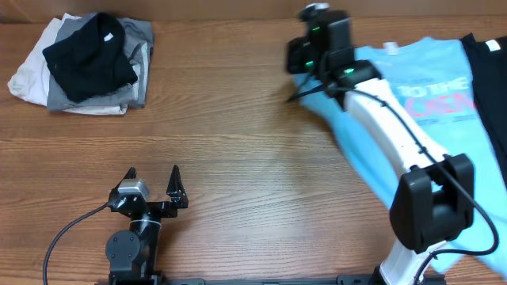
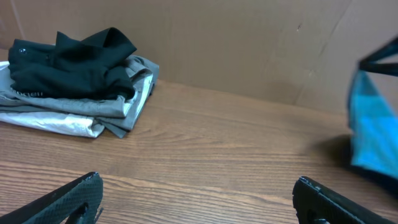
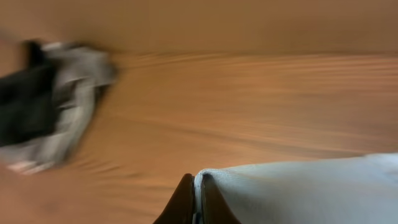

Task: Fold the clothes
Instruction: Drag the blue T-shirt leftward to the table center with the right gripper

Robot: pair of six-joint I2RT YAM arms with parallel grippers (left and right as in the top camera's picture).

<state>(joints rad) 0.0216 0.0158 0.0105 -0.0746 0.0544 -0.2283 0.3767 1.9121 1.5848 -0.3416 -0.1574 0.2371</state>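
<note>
I will next pull the shirt's edge across the wood and back with my right gripper, then release, as roomy bare wood lies left in the overhead view.
A light blue T-shirt (image 1: 428, 79) with white and pink lettering lies at the table's right side, partly under my right arm. My right gripper (image 1: 299, 71) is shut on the shirt's left edge, which is raised off the table. In the right wrist view the jaws (image 3: 198, 199) pinch a fold of pale fabric (image 3: 298, 193). My left gripper (image 1: 153, 176) stands open near the front edge, with only bare wood between its fingers (image 2: 81, 196). In the left wrist view the blue shirt (image 2: 373, 130) hangs at the right.
A pile of clothes lies at the back left: a black garment (image 1: 87, 51) on top of grey (image 1: 135, 71) and white (image 1: 32, 71) ones. It also shows in the left wrist view (image 2: 74, 62). Another black garment (image 1: 491, 79) lies at the right edge.
</note>
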